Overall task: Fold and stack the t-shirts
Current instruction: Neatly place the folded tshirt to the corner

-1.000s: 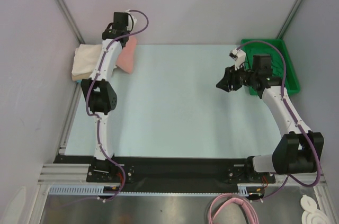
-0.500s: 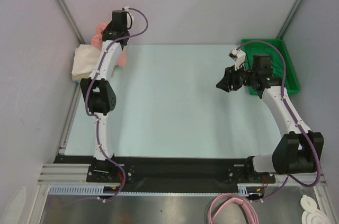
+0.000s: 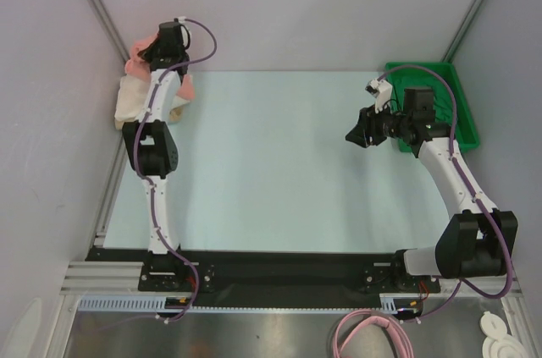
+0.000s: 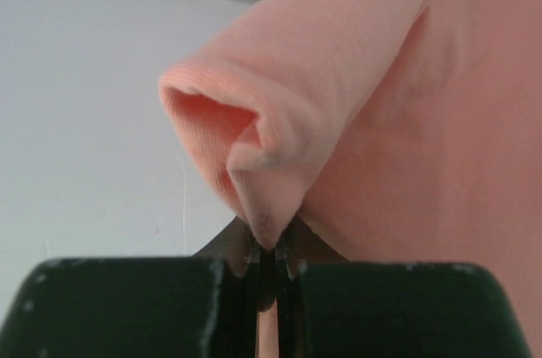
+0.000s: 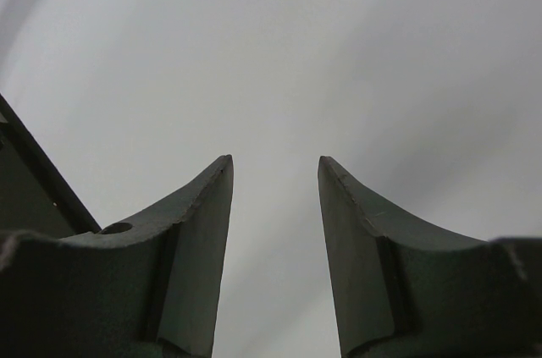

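Observation:
My left gripper will lower onto the pile of white and tan t-shirts and release the fold, as the pink shirt still hangs bunched above the pile.
My left gripper (image 3: 148,52) is at the table's far left corner, shut on a fold of the salmon-pink t-shirt (image 3: 135,62). The shirt hangs bunched round the gripper, above a pile of white and tan t-shirts (image 3: 127,102). In the left wrist view the pink t-shirt (image 4: 381,121) fills the upper right, and a pinched ridge of it runs down into my shut left gripper (image 4: 269,248). My right gripper (image 3: 354,134) hovers over the table's right side, open. In the right wrist view the right gripper (image 5: 275,173) has only grey surface between its fingers.
A bright green plastic tray (image 3: 464,112) stands at the back right corner, partly behind the right arm. Grey walls close in the back and both sides. The pale blue tabletop (image 3: 271,163) lies between the two arms.
The left arm has swung leftward with the pink t-shirt, from beside the pile to over it by the left wall. The right arm has not moved.

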`<state>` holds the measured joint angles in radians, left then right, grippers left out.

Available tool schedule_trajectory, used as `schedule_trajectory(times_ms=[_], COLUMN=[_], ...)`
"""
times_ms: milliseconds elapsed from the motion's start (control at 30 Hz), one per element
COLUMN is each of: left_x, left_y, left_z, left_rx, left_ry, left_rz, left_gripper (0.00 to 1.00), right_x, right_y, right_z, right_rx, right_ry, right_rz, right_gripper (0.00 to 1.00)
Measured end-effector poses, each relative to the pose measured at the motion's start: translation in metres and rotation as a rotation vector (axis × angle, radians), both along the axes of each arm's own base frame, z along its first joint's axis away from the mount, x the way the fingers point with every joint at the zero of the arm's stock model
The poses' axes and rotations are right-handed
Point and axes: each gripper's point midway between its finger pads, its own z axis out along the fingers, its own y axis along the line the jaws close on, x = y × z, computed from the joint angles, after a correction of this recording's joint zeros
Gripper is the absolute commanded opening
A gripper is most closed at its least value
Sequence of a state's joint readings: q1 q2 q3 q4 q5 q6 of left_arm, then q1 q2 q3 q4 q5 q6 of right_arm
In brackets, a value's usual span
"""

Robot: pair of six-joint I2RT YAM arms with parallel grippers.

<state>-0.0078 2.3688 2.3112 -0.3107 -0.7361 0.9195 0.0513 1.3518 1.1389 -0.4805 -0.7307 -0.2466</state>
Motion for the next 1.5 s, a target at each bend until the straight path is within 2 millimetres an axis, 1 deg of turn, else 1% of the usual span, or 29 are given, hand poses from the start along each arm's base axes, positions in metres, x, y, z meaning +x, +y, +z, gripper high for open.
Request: schedule_trajectory(times_ms=[167, 300, 467, 633, 733, 867, 933, 1000, 1100, 1167, 1267, 1300, 1333, 1367, 1400, 1433, 1467, 1500], left_x=[0.007, 0.011, 0.019, 0.028, 0.034, 0.04, 0.043, 0.045, 0.045, 0.044, 0.043, 0.043, 0.043, 0.043, 0.043, 0.043, 0.043, 0.043], left_y=[0.026, 0.039, 0.045, 0.044, 0.044, 0.045, 0.047, 0.051, 0.059, 0.066, 0.074, 0.076, 0.078, 0.079, 0.08, 0.08, 0.081, 0.081], left_z=[-0.026, -0.037, -0.039, -0.036, -0.04, -0.056, -0.067, -0.075, -0.085, -0.088, -0.087, -0.086, -0.085, -0.084, -0.084, -0.083, -0.082, -0.083], left_rx=[0.039, 0.068, 0.103, 0.129, 0.142, 0.152, 0.157, 0.161, 0.164, 0.163, 0.162, 0.162, 0.163, 0.163, 0.164, 0.17, 0.177, 0.187], left_ry=[0.038, 0.049, 0.032, 0.003, -0.011, -0.008, 0.0, 0.003, 0.007, 0.008, -0.002, -0.008, -0.014, -0.023, -0.027, -0.031, -0.037, -0.039], left_rz=[0.026, 0.035, 0.025, 0.005, -0.005, -0.014, -0.017, -0.014, -0.004, 0.003, 0.013, 0.015, 0.016, 0.017, 0.017, 0.018, 0.018, 0.019], left_gripper=[0.0, 0.0, 0.01, 0.0, 0.0, 0.0, 0.01, 0.04, 0.04, 0.03, 0.06, 0.12, 0.12, 0.16, 0.31, 0.42, 0.57, 0.79], right_x=[0.0, 0.0, 0.002, 0.002, 0.003, 0.004, 0.004, 0.005, 0.006, 0.006, 0.006, 0.006, 0.006, 0.006, 0.006, 0.006, 0.006, 0.006], right_y=[0.0, 0.0, 0.0, 0.0, 0.0, -0.001, -0.001, -0.001, -0.002, -0.002, -0.002, -0.002, -0.002, -0.002, -0.002, -0.002, -0.002, -0.002], right_z=[0.0, -0.001, -0.005, -0.006, -0.008, -0.012, -0.013, -0.015, -0.018, -0.018, -0.018, -0.018, -0.018, -0.018, -0.018, -0.018, -0.018, -0.018], right_rx=[-0.001, -0.001, -0.004, -0.006, -0.007, -0.01, -0.011, -0.012, -0.013, -0.013, -0.013, -0.013, -0.014, -0.014, -0.014, -0.014, -0.015, -0.015], right_ry=[-0.001, 0.002, 0.011, 0.012, 0.017, 0.029, 0.032, 0.038, 0.045, 0.046, 0.046, 0.046, 0.045, 0.046, 0.046, 0.045, 0.045, 0.044], right_rz=[0.001, 0.001, 0.002, 0.004, 0.004, 0.001, -0.001, -0.002, -0.003, -0.003, -0.003, -0.003, -0.003, -0.003, -0.002, -0.002, -0.002, -0.002], right_gripper=[0.5, 0.5, 0.5, 0.5, 0.5, 0.5, 0.5, 0.5, 0.5, 0.49, 0.49, 0.5, 0.49, 0.49, 0.5, 0.49, 0.5, 0.5])
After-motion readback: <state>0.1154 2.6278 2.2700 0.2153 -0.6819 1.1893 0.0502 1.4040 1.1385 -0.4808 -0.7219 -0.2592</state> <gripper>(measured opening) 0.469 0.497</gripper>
